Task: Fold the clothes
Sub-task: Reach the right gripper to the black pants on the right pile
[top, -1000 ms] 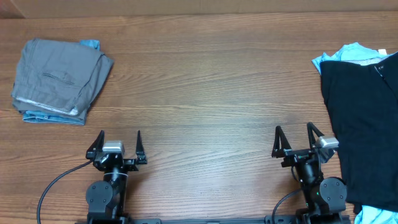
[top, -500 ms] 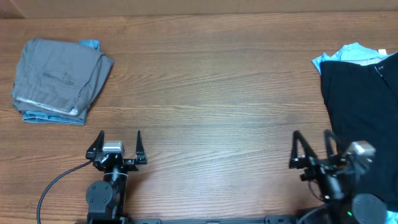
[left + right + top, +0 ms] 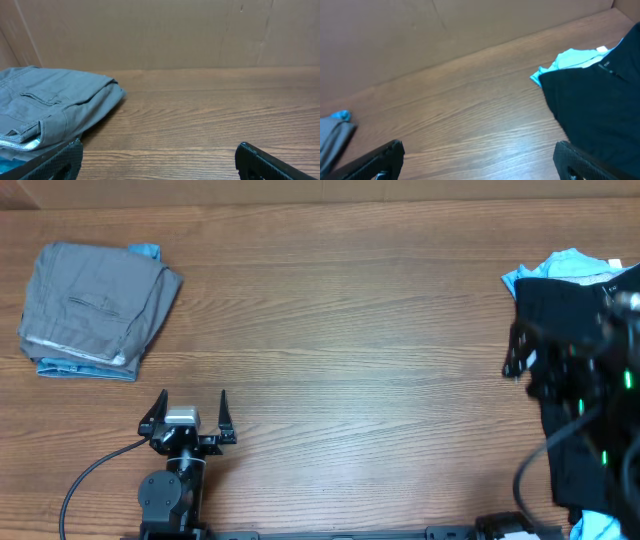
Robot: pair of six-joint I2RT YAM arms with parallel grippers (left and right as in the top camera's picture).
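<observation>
I will next lower my right gripper away from my base and tilt it down onto the far corner of the black pants by the wood.
The clothes lie at the table's right edge. A plain pair of black pants (image 3: pixel 560 292) is spread out there, with a light blue T-shirt (image 3: pixel 562 264) peeking out from under its far end. My right gripper (image 3: pixel 560 330) hovers, blurred, above the black pants with its jaws wide apart and nothing between them. In the right wrist view the black pants (image 3: pixel 600 100) and the blue T-shirt (image 3: pixel 570 60) lie ahead to the right of the open gripper (image 3: pixel 479 150). My left gripper (image 3: pixel 192 395) rests open near the front edge, far from the clothes.
A folded grey garment (image 3: pixel 95 305) with a pocket seam sits at the far left on something light blue; the left wrist view shows it (image 3: pixel 50 105) ahead to the left. A brown wall (image 3: pixel 160 30) backs the wooden table (image 3: pixel 340 350).
My right arm rose from its rest at the front edge and swung right and away, over the black pants. The left arm has not moved.
</observation>
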